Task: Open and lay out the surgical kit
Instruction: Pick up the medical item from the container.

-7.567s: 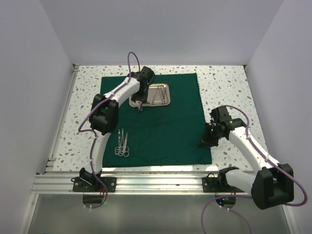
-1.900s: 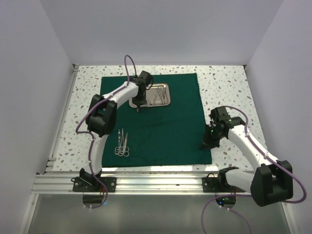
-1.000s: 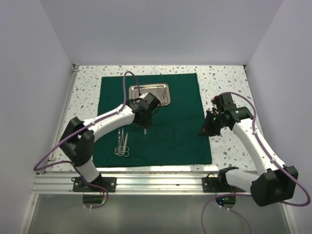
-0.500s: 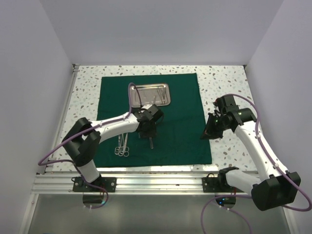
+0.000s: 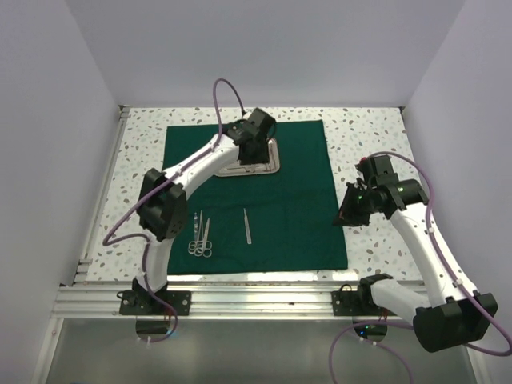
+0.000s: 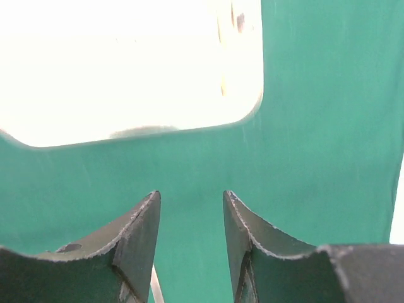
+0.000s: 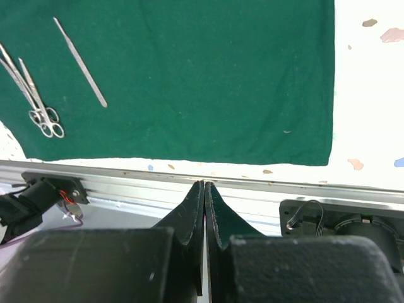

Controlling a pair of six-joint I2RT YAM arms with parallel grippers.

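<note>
The middle of the tray's near rim (image 5: pixel 250 172) (image 6: pixel 144 130) is below my left gripper, beyond its fingers, so I should lower the open gripper to it next.
The dark green cloth wrap (image 5: pixel 288 200) lies spread flat. On it at the far side stands the steel tray (image 5: pixel 273 166), half hidden under my left gripper (image 5: pixel 256 150), which is open and empty. In the left wrist view the tray (image 6: pixel 126 69) is a glaring white patch just beyond the fingertips (image 6: pixel 145 218). A slim scalpel handle lies alone on the cloth's near middle, with scissors and forceps (image 5: pixel 200 237) side by side to its left. My right gripper (image 5: pixel 346 218) is shut and empty, above the cloth's right edge. The right wrist view shows the scalpel handle (image 7: pixel 80 61) and the scissors (image 7: pixel 35 95).
The speckled tabletop (image 5: pixel 372 140) surrounds the cloth. White walls close in the left, back and right. An aluminium rail (image 5: pixel 256 300) with both arm bases runs along the near edge; the rail (image 7: pixel 126 177) lies just beyond my right fingertips.
My left gripper carried the scalpel handle from the tray to the near middle of the cloth, opened and left it there, then swung back over the tray. The right arm rose, shifting only slightly sideways.
</note>
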